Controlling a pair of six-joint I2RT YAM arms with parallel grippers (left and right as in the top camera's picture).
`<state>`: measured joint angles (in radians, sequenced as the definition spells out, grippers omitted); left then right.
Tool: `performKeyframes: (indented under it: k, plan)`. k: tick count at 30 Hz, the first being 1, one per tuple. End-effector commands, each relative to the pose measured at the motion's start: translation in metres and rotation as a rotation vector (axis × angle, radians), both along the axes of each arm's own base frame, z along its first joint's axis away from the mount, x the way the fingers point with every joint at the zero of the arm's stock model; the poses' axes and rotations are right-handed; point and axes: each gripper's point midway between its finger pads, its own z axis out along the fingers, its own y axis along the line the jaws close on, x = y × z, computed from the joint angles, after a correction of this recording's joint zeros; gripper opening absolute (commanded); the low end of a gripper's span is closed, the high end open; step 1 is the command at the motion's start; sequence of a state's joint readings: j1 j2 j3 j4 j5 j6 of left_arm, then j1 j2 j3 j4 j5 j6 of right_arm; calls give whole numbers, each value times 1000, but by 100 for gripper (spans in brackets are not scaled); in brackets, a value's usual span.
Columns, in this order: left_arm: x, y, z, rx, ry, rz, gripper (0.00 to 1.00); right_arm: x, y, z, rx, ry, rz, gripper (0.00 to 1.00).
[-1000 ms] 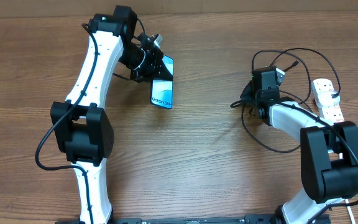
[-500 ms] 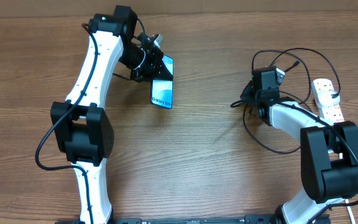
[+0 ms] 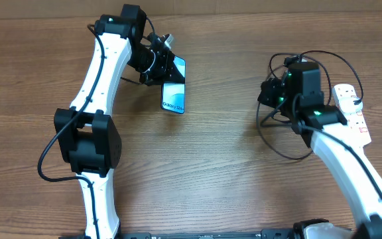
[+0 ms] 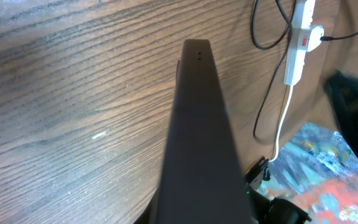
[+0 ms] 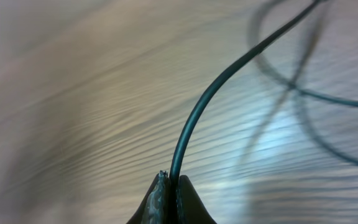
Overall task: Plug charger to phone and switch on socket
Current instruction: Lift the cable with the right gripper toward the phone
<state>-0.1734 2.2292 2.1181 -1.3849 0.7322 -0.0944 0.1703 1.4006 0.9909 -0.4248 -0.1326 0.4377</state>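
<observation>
The right gripper moves back, toward the phone [image 3: 174, 93] and down to the bare table between phone and socket [image 3: 350, 106] next. It goes there because that wood is clear of cable loops.
The phone [image 3: 174, 93] with its light blue screen is held tilted above the table at the upper left, and my left gripper [image 3: 165, 71] is shut on its top end. In the left wrist view the phone's dark edge [image 4: 197, 124] runs up the middle and hides my fingers. My right gripper [image 3: 268, 95] is shut on the charger [image 3: 278, 147], a thin black cable, left of the socket [image 3: 350, 106]. In the right wrist view the charger [image 5: 229, 68] rises from between my closed fingertips [image 5: 171, 186]. I cannot make out its connector tip.
The white socket [image 4: 300, 37] with red switches lies at the table's right edge, with its white cord [image 4: 283, 118] trailing off it. Black cable loops [image 3: 323, 63] lie around and behind the right arm. A colourful patterned surface [image 4: 328, 162] shows beyond the table.
My right gripper has shut on the black cable, and the right arm has risen and swung to the right with it. The left arm and the phone have not moved.
</observation>
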Motion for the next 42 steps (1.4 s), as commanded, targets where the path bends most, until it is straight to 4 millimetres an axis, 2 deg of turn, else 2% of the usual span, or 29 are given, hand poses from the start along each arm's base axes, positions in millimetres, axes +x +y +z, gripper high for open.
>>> performKeyframes:
  k: [1, 7, 10, 15, 19, 20, 21, 23, 27, 31, 35, 36, 37, 39, 42]
  plan:
    - [0, -9, 27, -65, -56, -10, 4, -28, 38, -4, 46, 63, 186, 4]
    - [1, -11, 30, -82, -57, -12, 4, -77, 70, -54, -72, 233, 404, 4]
    - [1, -11, 30, -82, -56, -12, 4, -96, 77, -81, -129, 325, 499, 4]
    - [0, -11, 30, -83, -56, -12, 4, -118, 72, -122, -168, 500, 537, 4]
    - [0, -11, 30, -82, -55, -12, 4, -127, 68, -145, -180, 594, 536, 4]
    - [0, -11, 30, -82, -55, -12, 4, -128, 67, -149, -183, 608, 536, 8]
    - [0, -11, 30, -82, -55, -12, 4, -129, 66, -153, -192, 620, 532, 19]
    - [0, -11, 30, -82, -54, -12, 4, -126, 58, -160, -239, 625, 511, 49]
    - [0, -11, 29, -82, -52, -12, 4, -111, 37, -164, -364, 591, 421, 75]
    - [0, -11, 29, -82, -53, -12, 4, -80, 24, -161, -426, 496, 266, 85]
    - [0, -10, 29, -81, -53, -12, 4, -42, 31, -151, -416, 337, 205, 89]
    - [0, -10, 29, -81, -53, -12, 4, -33, 30, -147, -423, 298, 183, 93]
    - [0, -10, 29, -81, -53, -12, 4, -24, 28, -144, -433, 262, 152, 100]
    - [0, -10, 29, -79, -54, -12, 4, -7, 24, -136, -446, 193, 85, 100]
    - [0, -10, 29, -79, -54, -12, 4, 7, 28, -128, -430, 126, 66, 100]
